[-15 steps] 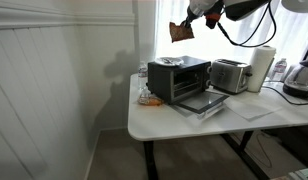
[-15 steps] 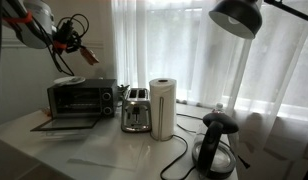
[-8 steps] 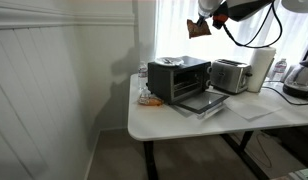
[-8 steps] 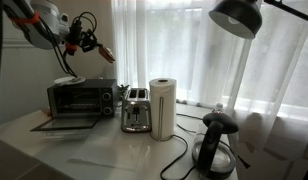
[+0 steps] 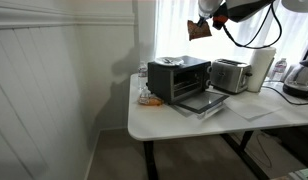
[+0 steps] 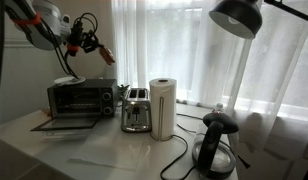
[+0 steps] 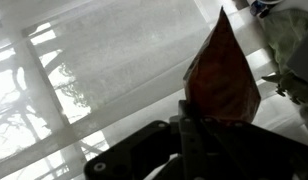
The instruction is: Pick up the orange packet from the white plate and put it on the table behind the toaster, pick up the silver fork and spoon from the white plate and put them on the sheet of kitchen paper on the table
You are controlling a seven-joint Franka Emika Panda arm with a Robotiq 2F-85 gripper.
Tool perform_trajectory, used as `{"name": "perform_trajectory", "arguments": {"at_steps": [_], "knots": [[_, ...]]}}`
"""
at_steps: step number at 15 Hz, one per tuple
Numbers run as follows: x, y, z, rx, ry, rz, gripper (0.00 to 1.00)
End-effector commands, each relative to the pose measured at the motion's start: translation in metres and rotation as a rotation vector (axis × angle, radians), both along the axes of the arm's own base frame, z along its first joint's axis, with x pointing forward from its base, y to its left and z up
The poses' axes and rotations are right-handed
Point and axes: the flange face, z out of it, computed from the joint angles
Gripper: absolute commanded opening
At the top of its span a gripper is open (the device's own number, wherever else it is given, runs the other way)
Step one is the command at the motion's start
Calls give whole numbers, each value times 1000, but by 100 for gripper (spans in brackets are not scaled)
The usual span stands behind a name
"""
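My gripper is holding the packet still high above the oven, so next it needs to move down and across to release it by the toaster's curtain-side edge below my gripper.
My gripper is shut on the orange packet and holds it high in the air above the toaster oven, in front of the curtain. It shows in the other exterior view too, gripper with the packet hanging from it. In the wrist view the packet sticks up from between the dark fingers. The white plate sits on top of the toaster oven. The silver toaster stands beside the oven. A sheet of kitchen paper lies on the table. Fork and spoon are too small to make out.
A paper towel roll stands next to the toaster. A black kettle is on the table's end. The oven door hangs open. A lamp shade hangs at the top. Sheer curtains back the white table.
Over the last second my gripper carried the orange packet sideways from above the oven's plate toward the toaster; in the last half second it has barely moved.
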Motion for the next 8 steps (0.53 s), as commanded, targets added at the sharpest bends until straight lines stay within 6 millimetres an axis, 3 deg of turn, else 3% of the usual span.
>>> {"name": "perform_trajectory", "arguments": {"at_steps": [1, 8], "knots": [[43, -19, -26, -56, -36, -83, 0], [112, -59, -98, -131, 11, -218, 0]]}}
